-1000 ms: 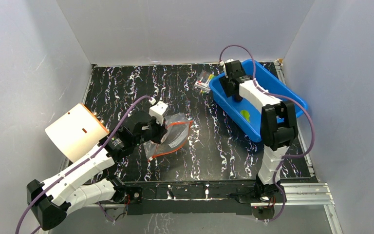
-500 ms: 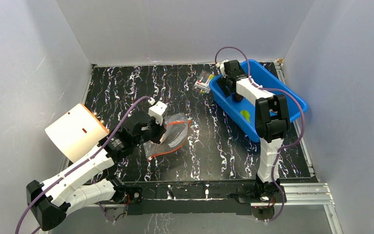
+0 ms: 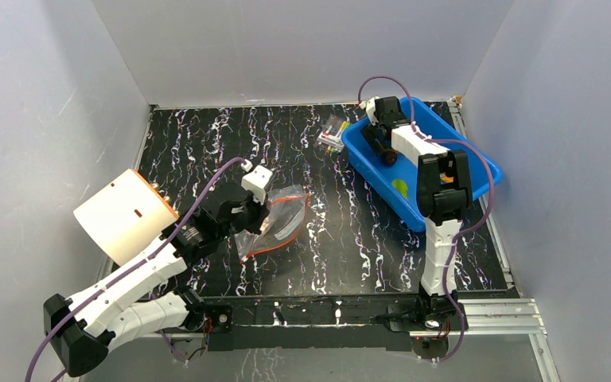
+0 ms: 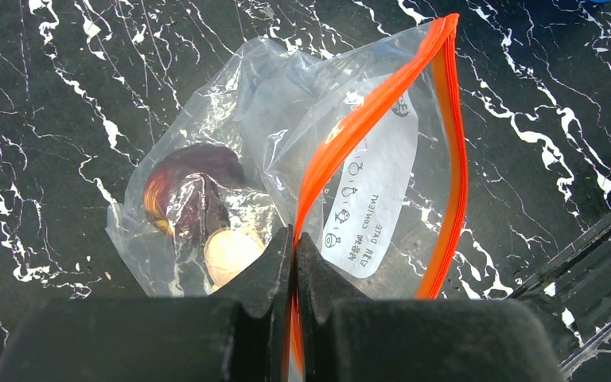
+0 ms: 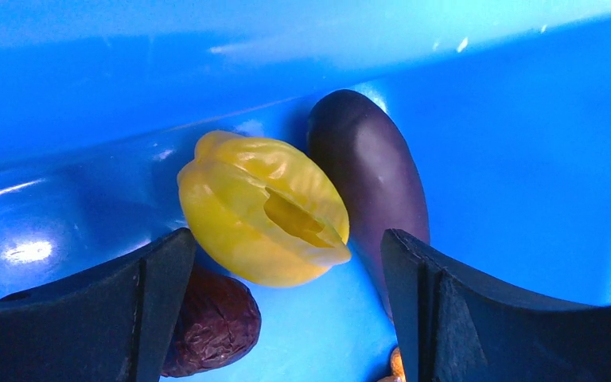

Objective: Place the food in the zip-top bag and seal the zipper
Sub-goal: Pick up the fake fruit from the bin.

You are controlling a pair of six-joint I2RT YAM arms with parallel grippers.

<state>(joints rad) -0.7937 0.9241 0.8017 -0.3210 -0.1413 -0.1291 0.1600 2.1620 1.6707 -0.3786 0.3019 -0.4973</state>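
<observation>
The yellow ribbed food (image 5: pixel 262 211) lies just below my right gripper, between its open fingers, so I will next move that gripper down a little and close it across the piece.
The clear zip-top bag (image 3: pixel 274 223) lies mid-table with its red-orange zipper (image 4: pixel 366 127) mouth gaping open. Inside it show a dark purple-orange piece (image 4: pixel 183 191) and a beige piece (image 4: pixel 231 251). My left gripper (image 4: pixel 294 247) is shut on the near zipper edge and holds it up. My right gripper (image 5: pixel 286 263) is open, low inside the blue bin (image 3: pixel 445 135). Between its fingers lie a yellow ribbed food (image 5: pixel 262 211), a dark purple eggplant (image 5: pixel 374 171) and a wrinkled dark red piece (image 5: pixel 215 322).
A small clear packet of colourful sticks (image 3: pixel 332 134) lies beside the bin's left corner. A white and orange box (image 3: pixel 123 213) stands at the left. A green piece (image 3: pixel 400 188) lies in the bin. Grey walls enclose the table.
My right gripper has shifted and dropped lower into the bin's far end. The left gripper has stayed on the zipper; the bag's mouth has shifted slightly.
</observation>
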